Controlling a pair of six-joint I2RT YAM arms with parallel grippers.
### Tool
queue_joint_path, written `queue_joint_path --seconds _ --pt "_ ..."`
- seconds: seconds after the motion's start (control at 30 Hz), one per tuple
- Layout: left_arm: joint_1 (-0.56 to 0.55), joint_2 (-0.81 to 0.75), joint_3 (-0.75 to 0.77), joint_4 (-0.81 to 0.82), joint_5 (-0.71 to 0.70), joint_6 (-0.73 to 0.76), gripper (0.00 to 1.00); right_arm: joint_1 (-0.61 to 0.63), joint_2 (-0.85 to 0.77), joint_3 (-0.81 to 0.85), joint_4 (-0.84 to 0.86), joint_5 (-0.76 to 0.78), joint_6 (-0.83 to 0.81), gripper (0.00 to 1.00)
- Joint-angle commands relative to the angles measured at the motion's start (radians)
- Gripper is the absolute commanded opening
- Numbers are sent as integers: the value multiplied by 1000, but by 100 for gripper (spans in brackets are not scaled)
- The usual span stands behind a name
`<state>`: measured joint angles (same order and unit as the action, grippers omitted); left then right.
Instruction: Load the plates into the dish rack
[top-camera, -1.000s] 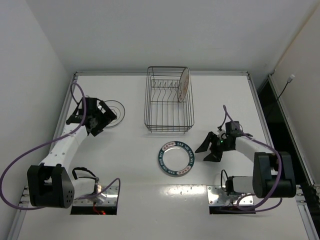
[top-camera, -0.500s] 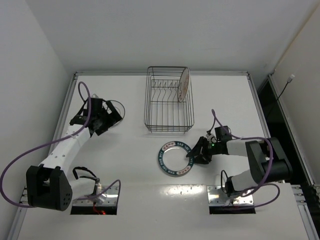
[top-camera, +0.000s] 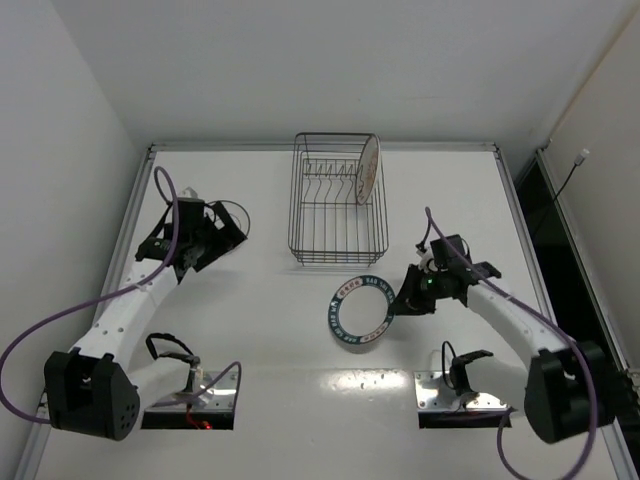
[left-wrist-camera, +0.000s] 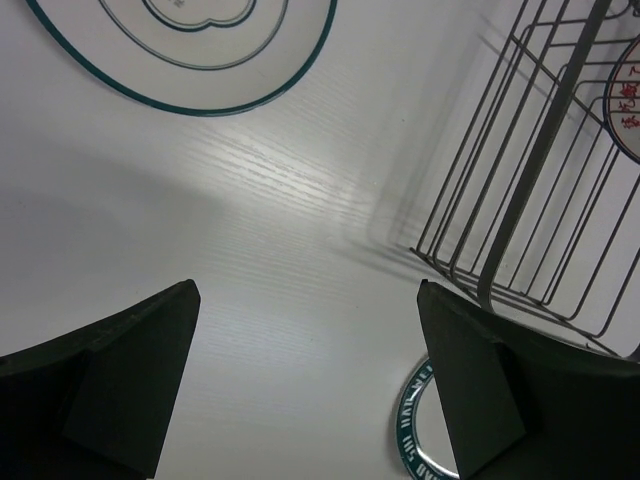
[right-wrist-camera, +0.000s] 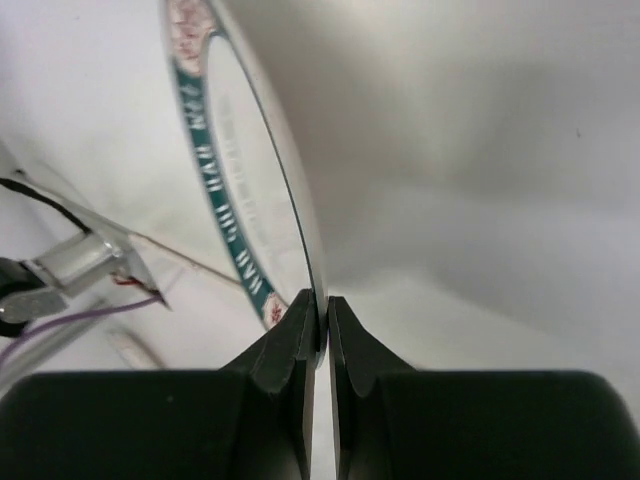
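Observation:
The teal-rimmed plate (top-camera: 360, 312) should go up and outward in my right gripper, then down into the slot beside the sunburst plate (top-camera: 368, 170) and be released. That slot is empty and lies outward of the gripper.
My right gripper (top-camera: 402, 298) (right-wrist-camera: 322, 310) is shut on the right rim of the teal-rimmed plate (top-camera: 360, 312) (right-wrist-camera: 240, 180), which tilts up off the table on that side. The ringed plate (top-camera: 238, 213) (left-wrist-camera: 200, 60) lies flat at the left, partly hidden in the top view by my left gripper (top-camera: 205, 238) (left-wrist-camera: 305, 290), which hovers open just beside it with nothing between its fingers. The wire dish rack (top-camera: 338, 215) (left-wrist-camera: 540, 200) stands at the centre back. In its right side the sunburst plate (top-camera: 368, 170) (left-wrist-camera: 630, 100) stands upright.
White walls close the table at the left and back. A raised edge runs along the right side, with a dark gap beyond it. Both arm bases and purple cables (top-camera: 60, 320) sit at the near edge.
My right gripper moved in to the teal-rimmed plate's right rim, shut on it and tipped it up; the plate shifted slightly right. My left gripper crept a little further over the ringed plate, still open.

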<state>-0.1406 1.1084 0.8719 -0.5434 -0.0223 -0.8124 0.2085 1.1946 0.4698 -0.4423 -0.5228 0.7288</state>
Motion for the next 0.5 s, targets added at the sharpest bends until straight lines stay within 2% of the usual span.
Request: queue_joint_path --seconds 0.0,0.07,0.1,0.17,0.2,0.27,0.3,0.37,0.4,0.47 --pt "-31 -36 -11 22 -2 1 89 48 -174 218 -440 144 -133 0" --pt "-56 -56 -2 22 -24 16 89 60 -255 340 -560 176 -147 0" --pt "-66 -56 -2 8 -54 28 89 60 -256 481 -638 203 -157 0" --pt "-97 -77 12 8 -103 79 89 60 -244 640 -694 242 -157 0" --pt "-132 -97 12 29 -155 99 89 60 -187 800 -708 297 -157 0" --pt "-165 -123 1 39 -185 137 89 60 -110 947 -694 360 -157 0" --pt "-175 -136 -8 39 -194 169 89 60 -66 1084 -670 451 -157 0" --pt "-189 -168 -8 30 -211 185 89 60 78 1244 -638 564 -134 0" --pt "-189 -177 -19 14 -223 194 90 71 129 1288 -604 669 -123 0" --pt "-189 -193 -19 1 -235 194 91 81 281 1416 -560 758 -123 0"
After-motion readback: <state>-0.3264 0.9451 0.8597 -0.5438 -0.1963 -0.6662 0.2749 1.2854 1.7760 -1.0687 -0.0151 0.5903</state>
